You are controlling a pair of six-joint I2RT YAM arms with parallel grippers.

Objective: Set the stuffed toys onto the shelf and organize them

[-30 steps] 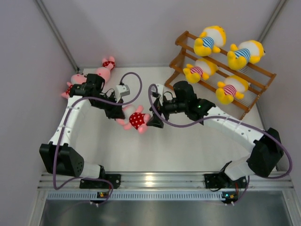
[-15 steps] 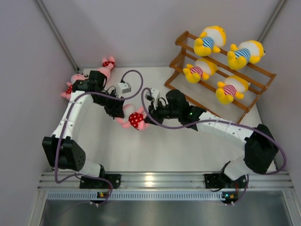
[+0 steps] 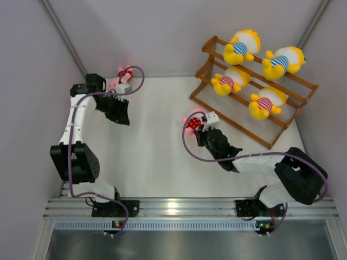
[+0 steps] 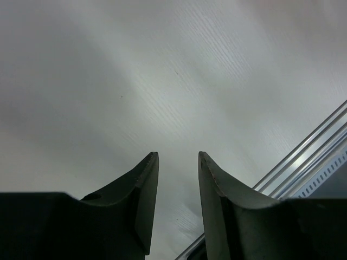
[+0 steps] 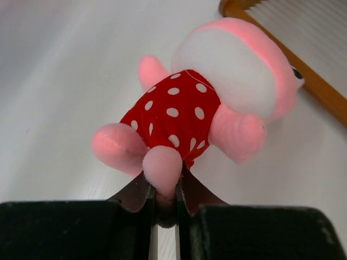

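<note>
My right gripper moves outward next, then down to the shelf's empty bottom level (image 3: 209, 96) (image 5: 303, 24). It releases the pink toy there, because yellow toys fill the levels above.
My right gripper (image 5: 165, 187) is shut on one leg of a pink stuffed toy (image 5: 179, 111) in a red white-dotted outfit, held above the table just left of the shelf (image 5: 320, 92). From above, this toy (image 3: 193, 123) hangs at my right gripper (image 3: 198, 128) near the front corner of the brown stepped shelf (image 3: 282, 122). Several yellow toys (image 3: 242, 46) in striped shirts lie on the shelf's tiers. My left gripper (image 3: 120, 111) is at the back left, open and empty (image 4: 178, 157). Another pink toy (image 3: 124, 73) lies behind it, partly hidden by the arm.
Grey walls close in the table on the left, back and right. The shelf stands at an angle across the back right corner. A metal rail (image 4: 303, 157) runs along the table's near edge, where both arm bases are bolted.
My right gripper shut on the pink toy and carried it right, toward the shelf. My left gripper let go of that toy, opened and drew back to the back left.
</note>
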